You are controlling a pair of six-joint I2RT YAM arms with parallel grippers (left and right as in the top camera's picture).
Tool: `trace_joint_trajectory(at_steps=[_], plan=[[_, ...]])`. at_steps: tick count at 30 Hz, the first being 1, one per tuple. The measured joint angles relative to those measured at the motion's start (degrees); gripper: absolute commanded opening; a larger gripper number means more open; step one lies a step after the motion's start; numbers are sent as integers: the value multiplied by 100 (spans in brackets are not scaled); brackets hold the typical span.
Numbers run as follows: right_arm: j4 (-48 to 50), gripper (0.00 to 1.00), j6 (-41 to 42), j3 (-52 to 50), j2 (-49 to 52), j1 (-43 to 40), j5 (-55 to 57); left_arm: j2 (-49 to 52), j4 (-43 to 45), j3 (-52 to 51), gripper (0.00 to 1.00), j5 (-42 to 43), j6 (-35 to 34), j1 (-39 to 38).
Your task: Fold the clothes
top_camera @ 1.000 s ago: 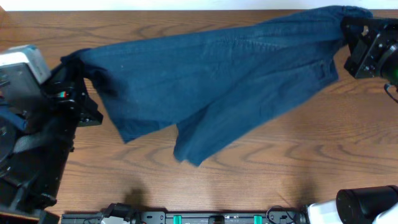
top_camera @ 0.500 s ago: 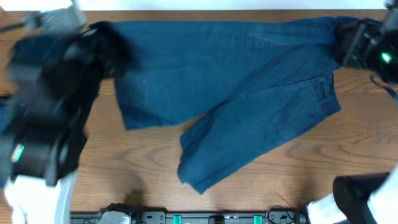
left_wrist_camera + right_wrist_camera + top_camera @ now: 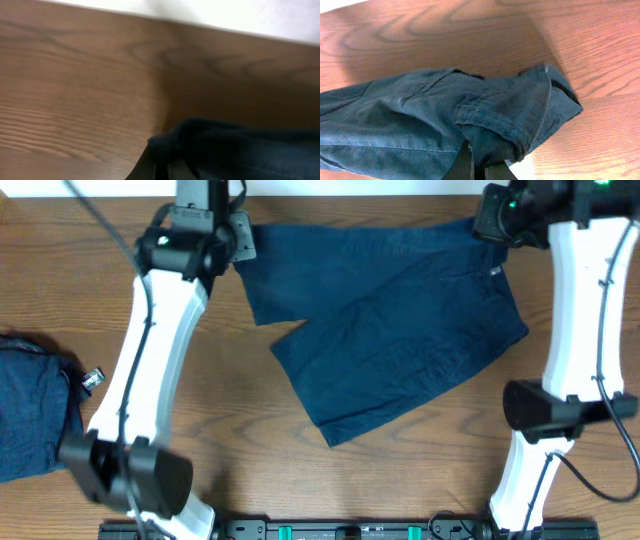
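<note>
The right gripper moves to the right in the overhead view next, toward the bare wood beside the shorts point(image 3: 390, 330), and releases the waistband corner, because they lie crooked.
A pair of dark blue shorts point(image 3: 390, 330) lies spread across the far middle of the wooden table. My left gripper point(image 3: 238, 242) is shut on the far left leg hem of the shorts point(image 3: 235, 145). My right gripper point(image 3: 487, 222) is shut on the far right waistband corner of the shorts point(image 3: 490, 120), and the cloth bunches over its fingers point(image 3: 479, 167). Both grippers are near the table's back edge, with the far edge of the shorts stretched between them.
A folded dark blue garment point(image 3: 30, 410) lies at the left edge of the table with a small metal piece point(image 3: 92, 378) beside it. A white wall runs along the table's far edge point(image 3: 225, 15). Bare wood lies in front of the shorts.
Both arms have swung toward the back of the table, carrying the shorts with them. The shorts now lie flatter and farther back. The folded garment at the left has come more fully into view.
</note>
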Motion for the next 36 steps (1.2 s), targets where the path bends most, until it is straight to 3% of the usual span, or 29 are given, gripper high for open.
trace_joint_trajectory(at_steps=[14,27,36], plan=[[114,1,-155,0,393,-428,74,487,-70,0,6,737,-177,-184],[-90,1,-367,0,905,-870,118,487,-352,0,6,743,-177,-1495],[-125,1,-452,0,905,-907,120,487,-1123,-2,6,603,-348,-2133]])
